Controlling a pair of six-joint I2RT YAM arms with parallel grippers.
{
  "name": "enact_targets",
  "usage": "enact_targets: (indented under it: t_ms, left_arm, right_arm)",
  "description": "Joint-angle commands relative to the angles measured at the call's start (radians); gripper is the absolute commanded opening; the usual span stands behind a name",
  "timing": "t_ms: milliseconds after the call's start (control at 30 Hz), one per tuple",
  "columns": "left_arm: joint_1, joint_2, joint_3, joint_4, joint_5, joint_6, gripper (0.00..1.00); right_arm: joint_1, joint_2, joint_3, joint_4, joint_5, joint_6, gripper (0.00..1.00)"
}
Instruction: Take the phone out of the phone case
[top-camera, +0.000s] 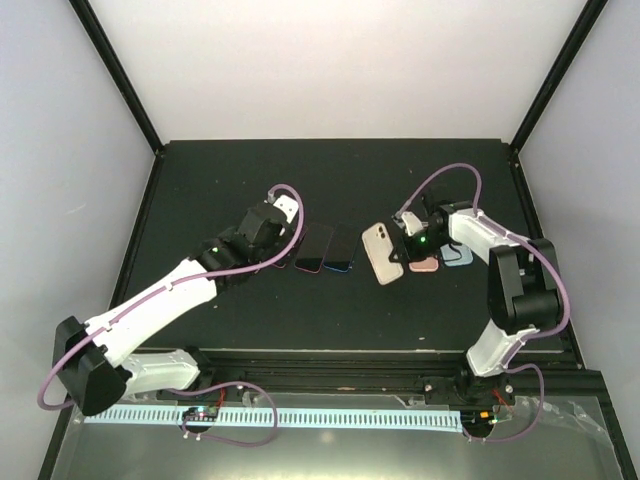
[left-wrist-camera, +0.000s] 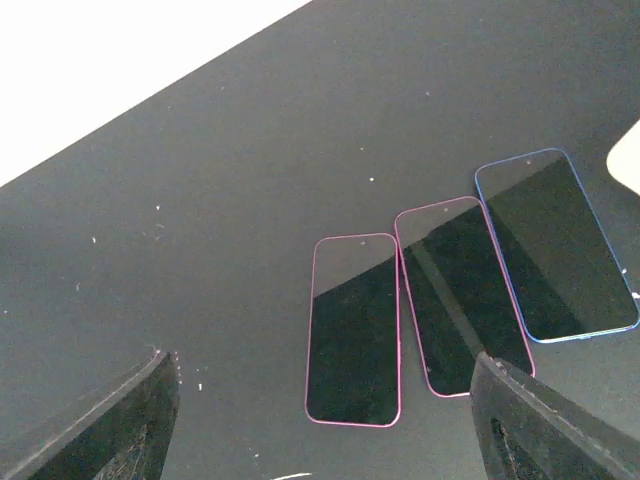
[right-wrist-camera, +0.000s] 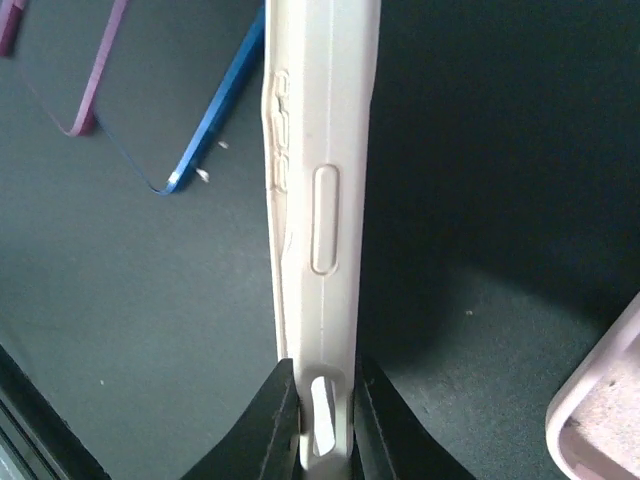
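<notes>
The clear mat between the blue phone and pink case lies below my right gripper. It will next turn the tilted cream case straight, lower it and release.
My right gripper (right-wrist-camera: 322, 420) is shut on one end of a cream phone case (right-wrist-camera: 320, 150), seen edge-on with its side buttons showing. In the top view this case (top-camera: 380, 255) is tilted beside the right gripper (top-camera: 405, 250), near the table's middle. I cannot tell whether a phone is inside it. My left gripper (left-wrist-camera: 330, 440) is open and empty, hovering just short of three bare phones lying screen-up side by side: magenta-edged (left-wrist-camera: 352, 330), pink-edged (left-wrist-camera: 460, 295) and blue-edged (left-wrist-camera: 555, 245). In the top view the left gripper (top-camera: 288, 240) partly hides the magenta phone.
A pink case (top-camera: 425, 265) and a light blue case (top-camera: 458, 257) lie by the right gripper; the pink one shows at the right wrist view's corner (right-wrist-camera: 600, 410). The blue phone's edge (right-wrist-camera: 225, 110) lies left of the cream case. The black mat (top-camera: 230, 180) is flat.
</notes>
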Motion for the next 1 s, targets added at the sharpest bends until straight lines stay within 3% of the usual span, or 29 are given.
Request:
enact_targets:
  t_ms: [0, 200, 533, 967]
  left_arm:
    - [0.020, -0.050, 0.011, 0.056, 0.014, 0.034, 0.82]
    - [0.020, -0.082, -0.019, 0.077, 0.015, 0.046, 0.82]
    - [0.019, -0.073, -0.016, 0.072, 0.009, 0.047, 0.82]
    - [0.020, -0.048, -0.017, 0.072, -0.001, 0.053, 0.82]
  right_arm:
    - [-0.018, 0.056, 0.019, -0.042, -0.028, -0.001, 0.14]
    - [-0.051, 0.128, 0.032, -0.006, -0.069, 0.025, 0.12]
    - [-0.188, 0.157, -0.010, 0.091, -0.274, 0.090, 0.03]
    - [-0.192, 0.237, 0.012, 0.176, -0.332, 0.214, 0.05]
